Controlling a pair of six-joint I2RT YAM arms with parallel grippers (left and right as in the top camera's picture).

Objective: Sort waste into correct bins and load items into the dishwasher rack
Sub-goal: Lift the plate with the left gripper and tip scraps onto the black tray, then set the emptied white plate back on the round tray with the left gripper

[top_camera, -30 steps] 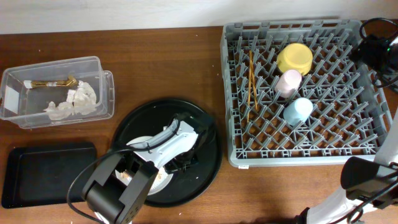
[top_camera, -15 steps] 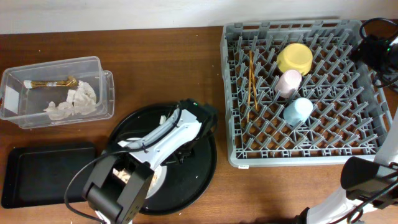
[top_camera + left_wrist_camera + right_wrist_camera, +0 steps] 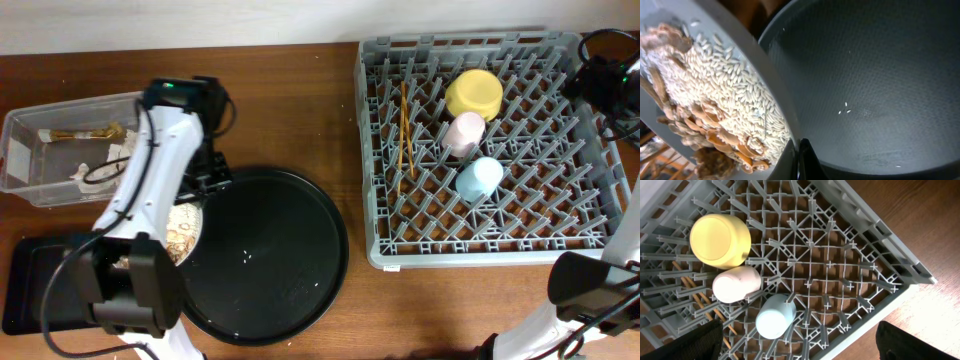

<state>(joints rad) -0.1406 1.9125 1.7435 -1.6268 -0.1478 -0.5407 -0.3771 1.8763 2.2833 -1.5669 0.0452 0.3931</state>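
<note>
Next, I tip scraps into the rectangular tray. Then my left gripper goes down toward the round tray's middle (image 3: 260, 255) (image 3: 855, 107), which lies below, to its right in the overhead view.
My left gripper (image 3: 801, 148) is shut on the rim of the round white-grey plate (image 3: 756, 56). It holds the plate tilted over the left edge of the large round black tray (image 3: 265, 255). Rice and beige-brown food scraps (image 3: 715, 100) lie on the plate, which also shows in the overhead view (image 3: 186, 232). My right gripper (image 3: 807, 345) is open above the dishwasher rack (image 3: 520, 215). The rack holds the yellow bowl (image 3: 474, 93), pink cup (image 3: 464, 131), light blue cup (image 3: 478, 178) and chopsticks (image 3: 405, 130).
The clear tub (image 3: 25, 120) at the far left holds white napkins (image 3: 118, 162) and a brownish wrapper strip (image 3: 80, 132). The shallow black rectangular tray (image 3: 55, 275) lies at the front left, partly under my left arm. A few rice grains lie on the round tray.
My left arm has swung from over the round black tray to its left side, carrying the plate with the food off the tray's middle. The right arm has not moved.
</note>
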